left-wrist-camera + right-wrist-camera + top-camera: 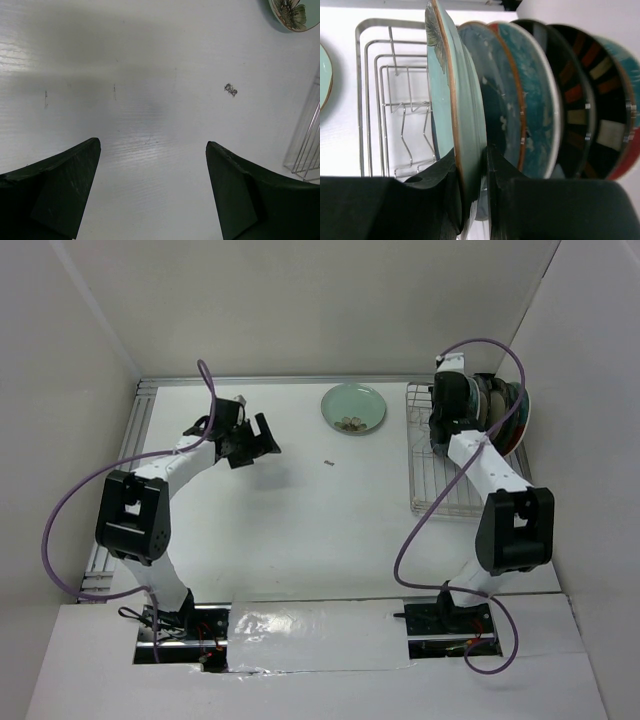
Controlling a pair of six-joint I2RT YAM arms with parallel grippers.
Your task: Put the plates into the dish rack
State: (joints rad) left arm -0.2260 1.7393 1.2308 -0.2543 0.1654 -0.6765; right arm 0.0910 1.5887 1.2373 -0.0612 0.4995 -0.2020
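Observation:
My left gripper should next reach outward and to the right in the top view to the unracked mint plate, then go down onto its nearest rim (325,416).
The wire dish rack (435,480) stands at the right, with several plates (505,412) upright at its far end. In the right wrist view my right gripper (471,165) is shut on the rim of a pale mint plate (462,100), held upright in the rack (390,100) beside a dark teal plate (495,100) and striped ones. Another pale mint plate (353,408) with a brown flower lies flat on the table; its edge shows in the left wrist view (295,14). My left gripper (252,443) is open and empty above bare table (152,145).
A small dark speck (328,462) lies on the table between the grippers. White walls close in the table on three sides. The near half of the rack holds no plates. The rack's corner shows in the left wrist view (306,150).

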